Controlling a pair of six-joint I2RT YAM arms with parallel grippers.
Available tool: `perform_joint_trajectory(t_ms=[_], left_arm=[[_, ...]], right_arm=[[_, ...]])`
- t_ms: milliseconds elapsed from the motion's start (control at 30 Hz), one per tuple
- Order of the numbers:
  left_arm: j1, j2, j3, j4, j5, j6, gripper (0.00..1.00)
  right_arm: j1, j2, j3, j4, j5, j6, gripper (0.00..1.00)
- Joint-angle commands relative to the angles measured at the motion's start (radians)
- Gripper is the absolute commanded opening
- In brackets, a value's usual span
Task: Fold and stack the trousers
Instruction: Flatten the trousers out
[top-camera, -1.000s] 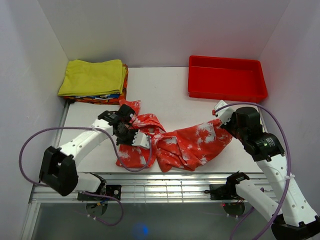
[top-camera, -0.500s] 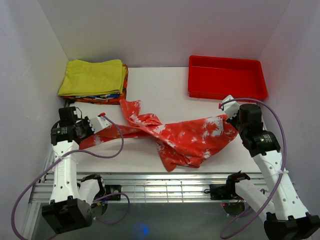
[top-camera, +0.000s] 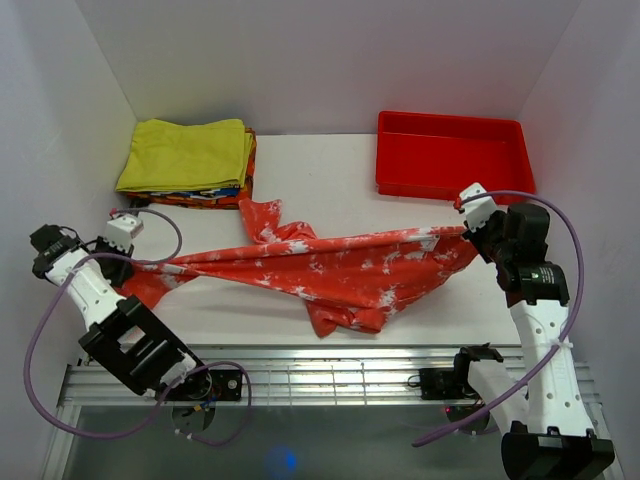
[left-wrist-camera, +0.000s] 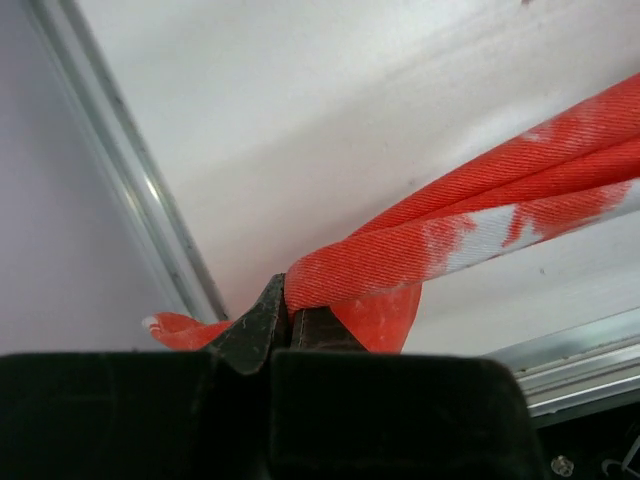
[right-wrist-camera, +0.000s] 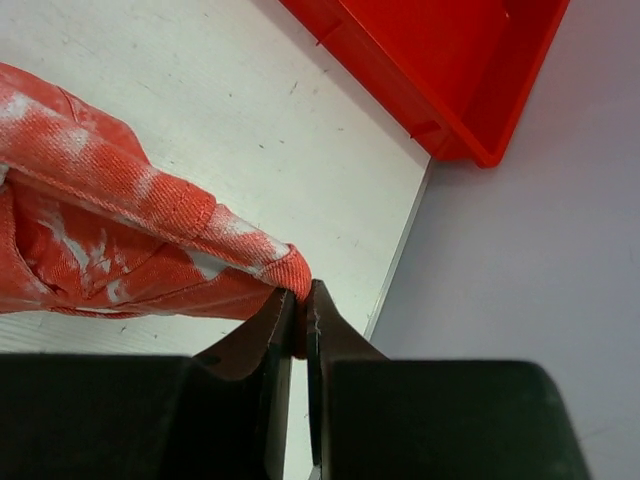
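Observation:
My left gripper carries the pinched fold outward beside the trousers' loose leg end (top-camera: 262, 217) next and releases. That leg end lies apart behind the taut cloth, outward of the gripper.
The red-orange trousers (top-camera: 330, 265) with white blotches are stretched taut across the table between both grippers. My left gripper (top-camera: 128, 262) is shut on one end of the cloth at the far left; the pinched fold shows in the left wrist view (left-wrist-camera: 400, 262). My right gripper (top-camera: 470, 232) is shut on the other end at the right, near the tray; the wrist view shows the hem (right-wrist-camera: 285, 265) clamped between the jaws. A loose leg end (top-camera: 262, 215) lies behind the taut band, and a fold (top-camera: 345, 312) hangs toward the front edge.
A folded yellow garment (top-camera: 187, 153) tops a stack at the back left. A rigid red plastic tray (top-camera: 452, 155) stands at the back right; it also shows in the right wrist view (right-wrist-camera: 450, 70). White walls close in on both sides. The metal rail (top-camera: 330, 365) runs along the table's front edge.
Both arms have swung outward, the left far left, the right to the right. The trousers went from a bunched heap to a taut band.

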Motion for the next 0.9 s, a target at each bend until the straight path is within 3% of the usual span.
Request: perform_joint_trajectory(t_ms=[0, 233, 433, 500, 567, 600, 667, 700, 767, 867], left_arm=[[0.069, -0.057, 0.164, 0.071, 0.073, 0.002, 0.00], [0.069, -0.282, 0.142, 0.157, 0.291, -0.089, 0.00], [0.060, -0.382, 0.146, 0.342, 0.592, -0.314, 0.00], [0.002, -0.387, 0.143, 0.461, 0.646, -0.454, 0.00], [-0.092, -0.384, 0.128, 0.558, 0.589, -0.550, 0.00], [-0.233, -0.379, 0.123, 0.627, 0.457, -0.595, 0.00], [-0.387, -0.329, 0.143, 0.666, 0.312, -0.615, 0.00], [-0.510, -0.297, 0.167, 0.657, 0.263, -0.620, 0.00], [-0.651, -0.176, 0.227, 0.636, 0.143, -0.664, 0.00], [-0.802, -0.053, 0.347, 0.605, 0.025, -0.716, 0.00]], right_arm=[[-0.069, -0.051, 0.082, 0.121, 0.155, -0.037, 0.08], [-0.070, -0.106, 0.114, 0.121, 0.156, -0.024, 0.08], [-0.070, -0.065, 0.143, 0.177, 0.257, -0.021, 0.08], [-0.074, -0.045, 0.128, 0.201, 0.268, -0.030, 0.08], [-0.074, -0.032, 0.085, 0.223, 0.286, -0.055, 0.08], [-0.077, -0.025, 0.068, 0.232, 0.312, -0.064, 0.08], [-0.086, -0.003, 0.016, 0.258, 0.320, -0.078, 0.08], [-0.096, 0.001, 0.002, 0.267, 0.316, -0.087, 0.08], [-0.100, 0.023, -0.018, 0.287, 0.314, -0.087, 0.08], [-0.107, 0.066, -0.026, 0.304, 0.303, -0.087, 0.08]])
